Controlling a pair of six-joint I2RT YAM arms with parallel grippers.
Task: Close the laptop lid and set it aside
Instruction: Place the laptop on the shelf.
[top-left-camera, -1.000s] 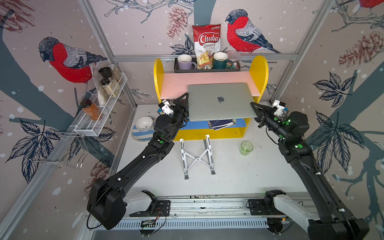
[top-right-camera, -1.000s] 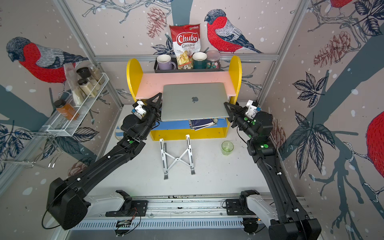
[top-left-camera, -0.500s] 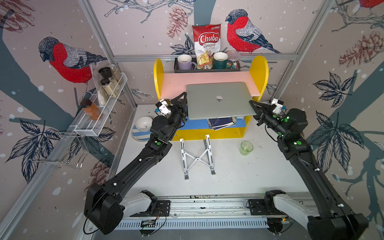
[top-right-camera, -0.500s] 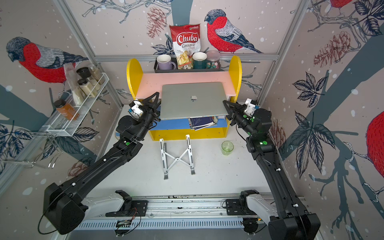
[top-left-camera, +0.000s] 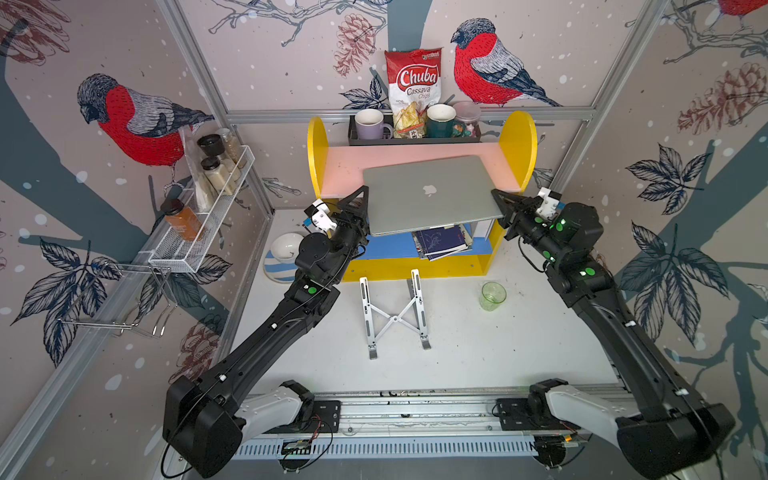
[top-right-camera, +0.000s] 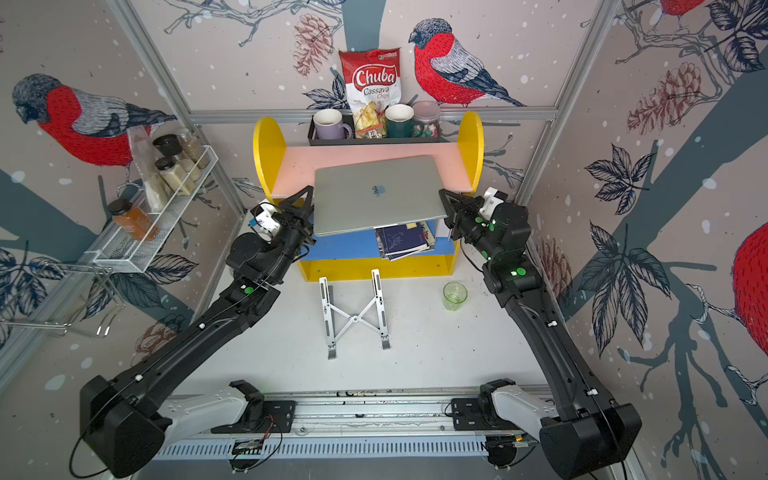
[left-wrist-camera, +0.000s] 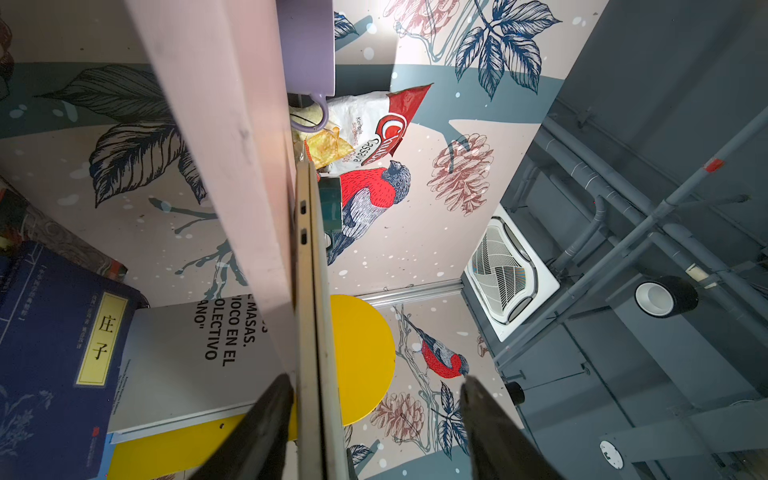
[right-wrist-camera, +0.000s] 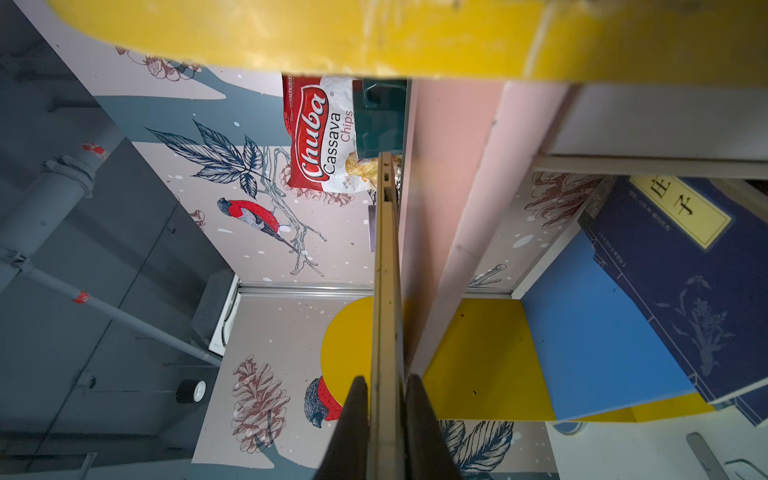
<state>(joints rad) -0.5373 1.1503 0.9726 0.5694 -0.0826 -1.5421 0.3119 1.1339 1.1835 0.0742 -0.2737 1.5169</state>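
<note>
My right gripper pushes outward next, sliding the laptop deeper onto the pink shelf toward the black tray before releasing the laptop's edge, because the laptop's front overhangs.
The silver-grey laptop (top-left-camera: 432, 203) (top-right-camera: 374, 208) lies flat with its lid (top-left-camera: 428, 176) shut and the apple logo up. Its rear half is over the pink shelf (top-left-camera: 345, 166); its front overhangs. My right gripper (top-left-camera: 496, 203) (right-wrist-camera: 386, 378) is shut on the laptop's right edge (right-wrist-camera: 386, 291), one finger on each face. My left gripper (top-left-camera: 362, 208) (left-wrist-camera: 376, 378) stands open around the left edge (left-wrist-camera: 309, 291). One left finger (left-wrist-camera: 274, 399) lies against the underside, the other (left-wrist-camera: 478, 407) is well clear above the lid.
The yellow rack (top-left-camera: 517, 145) holds books (top-left-camera: 440, 243) on its blue shelf below the laptop. Behind stands a black tray (top-left-camera: 415, 141) with mugs and a chips bag. On the table are a folding stand (top-left-camera: 395, 316), a green cup (top-left-camera: 493, 296) and a white bowl on a striped plate (top-left-camera: 284, 253).
Both arms have carried the shut laptop a little farther back and left over the pink shelf. The grips look the same.
</note>
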